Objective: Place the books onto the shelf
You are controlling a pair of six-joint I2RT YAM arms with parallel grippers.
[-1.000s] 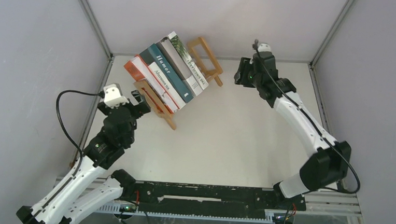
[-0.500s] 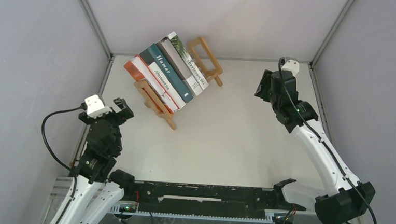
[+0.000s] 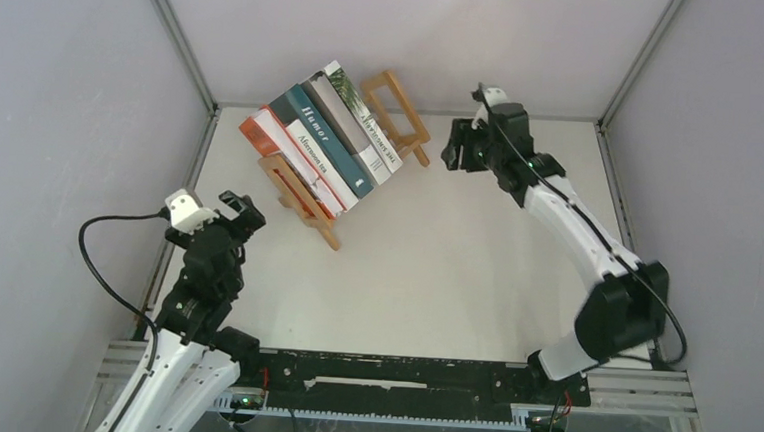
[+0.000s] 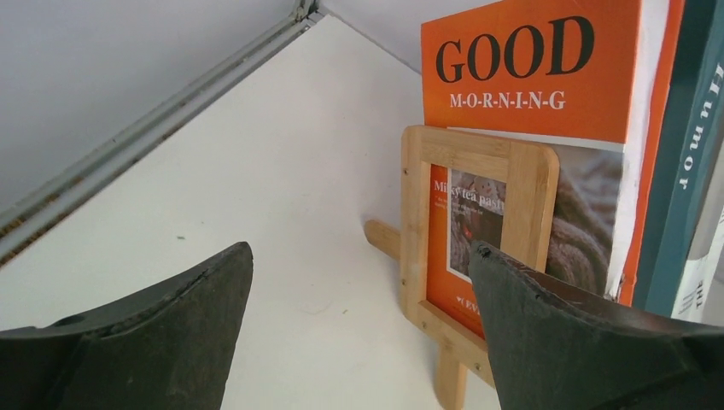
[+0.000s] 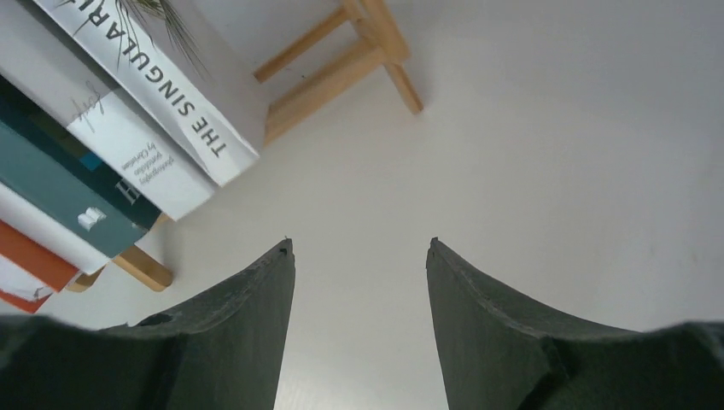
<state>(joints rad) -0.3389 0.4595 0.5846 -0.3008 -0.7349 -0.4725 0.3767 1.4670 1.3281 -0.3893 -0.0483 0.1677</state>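
My right gripper moves to the left in the top view next, to straddle the far end frame's free bar [image 3: 411, 108] [image 5: 384, 31], clear of the books.
Several books [image 3: 325, 137] stand side by side in the light-wood shelf [image 3: 304, 199], tilted diagonally at the back of the table. The orange "GOOD MORNING" book [image 4: 529, 73] is at the near-left end behind the wooden end frame [image 4: 478, 231], with the teal "Humor" book [image 4: 693, 154] beside it. The white palm-leaf book [image 5: 171, 94] stands at the other end, next to the far end frame [image 5: 341, 60]. My left gripper [image 3: 241, 210] [image 4: 360, 249] is open and empty, short of the near-left end frame. My right gripper [image 3: 455, 145] [image 5: 359, 243] is open and empty, to the right of the shelf.
White enclosure walls [image 3: 64, 106] close in the table on the left, back and right. The metal rail [image 3: 408, 378] with both arm bases runs along the near edge. Bare white tabletop [image 3: 455, 261] stretches between the shelf and the bases.
My left arm has pulled back from the shelf's near-left end toward its base. My right arm swung out to the right, then came back beside the shelf's right end.
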